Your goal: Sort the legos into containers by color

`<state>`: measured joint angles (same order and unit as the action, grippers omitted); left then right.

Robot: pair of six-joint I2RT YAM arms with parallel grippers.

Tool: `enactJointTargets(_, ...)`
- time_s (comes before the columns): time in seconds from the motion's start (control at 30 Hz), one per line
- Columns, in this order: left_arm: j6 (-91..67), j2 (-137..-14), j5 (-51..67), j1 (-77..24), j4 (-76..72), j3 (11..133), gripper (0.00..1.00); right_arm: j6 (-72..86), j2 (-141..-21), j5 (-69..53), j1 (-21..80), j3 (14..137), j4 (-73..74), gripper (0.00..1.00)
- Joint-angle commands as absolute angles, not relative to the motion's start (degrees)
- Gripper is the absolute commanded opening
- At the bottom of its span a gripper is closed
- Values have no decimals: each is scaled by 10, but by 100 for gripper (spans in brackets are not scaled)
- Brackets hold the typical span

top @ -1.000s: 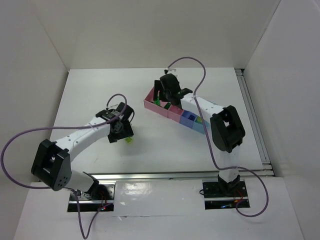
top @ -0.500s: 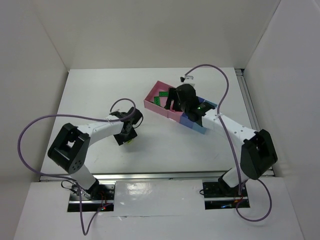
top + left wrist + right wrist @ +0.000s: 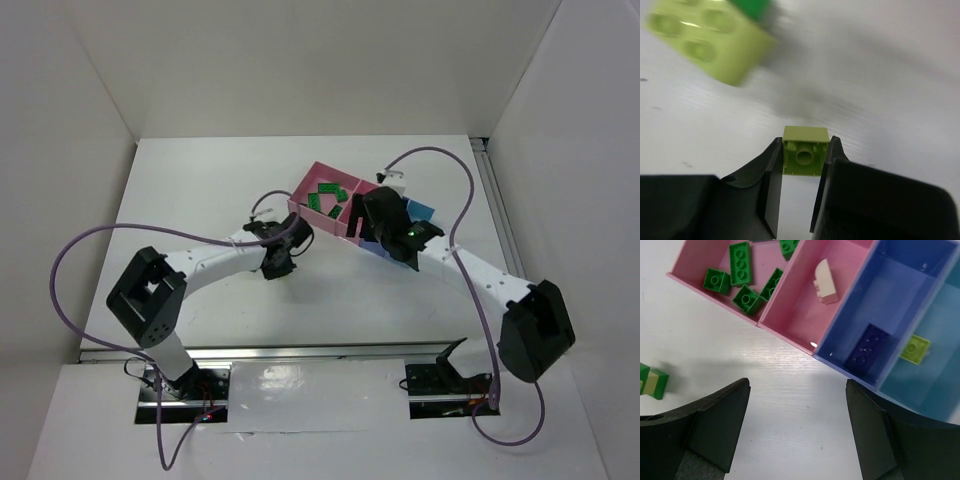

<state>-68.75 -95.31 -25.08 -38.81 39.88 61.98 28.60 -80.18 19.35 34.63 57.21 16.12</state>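
I should next lift my left gripper and swing it to the right in the top view, over the light blue bin [image 3: 420, 211], because a yellow-green brick lies there.
My left gripper [image 3: 805, 150] is shut on a small yellow-green lego [image 3: 805, 159], whose hollow underside faces the wrist camera. In the top view this gripper [image 3: 285, 255] hangs over the table just left of the containers [image 3: 300, 205]. A larger yellow-green brick [image 3: 710, 37] with a green one [image 3: 756, 7] behind it shows blurred beyond. My right gripper [image 3: 797, 385] is open and empty over bare table in front of the bins. The wide pink bin [image 3: 692, 257] holds several green bricks. A beige brick [image 3: 824, 282] lies in the narrow pink bin, a dark blue brick [image 3: 867, 345] in the blue bin, and a yellow-green brick [image 3: 915, 350] in the light blue bin.
A green and yellow-green brick [image 3: 652, 382] lies loose on the white table [image 3: 200, 180] left of the bins. White walls close in the table on three sides. A rail [image 3: 505, 230] runs along the right edge.
My left arm has swung right toward the bins and its jaws have closed on the yellow-green lego. My right arm has shifted from over the pink bin to the bins' near side.
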Motion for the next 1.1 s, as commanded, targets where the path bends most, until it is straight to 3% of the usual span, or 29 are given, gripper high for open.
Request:
enactJointTargets(0.0, -637, -960, -255, -453, 396, 697, 13, 320, -731, 273, 351, 554, 189, 85)
enactJointTargets(0.3, -517, -1048, -224, -504, 396, 918, 7, 476, -603, 498, 345, 561, 367, 86)
enactJointTargets(0.43, -457, -1087, -197, -498, 379, 1004, 7, 502, -579, 520, 345, 574, 409, 86)
enactJointTargets(0.63, -360, -1115, -93, -461, 338, 1039, 7, 478, -608, 454, 345, 588, 403, 85)
enactJointTargets(0.8, -286, -1146, 6, -442, 330, 1082, 5, 462, -656, 379, 331, 595, 374, 77)
enactJointTargets(1.07, -201, -1201, 141, -406, 337, 1126, 4, 387, -714, 148, 169, 601, 266, 79)
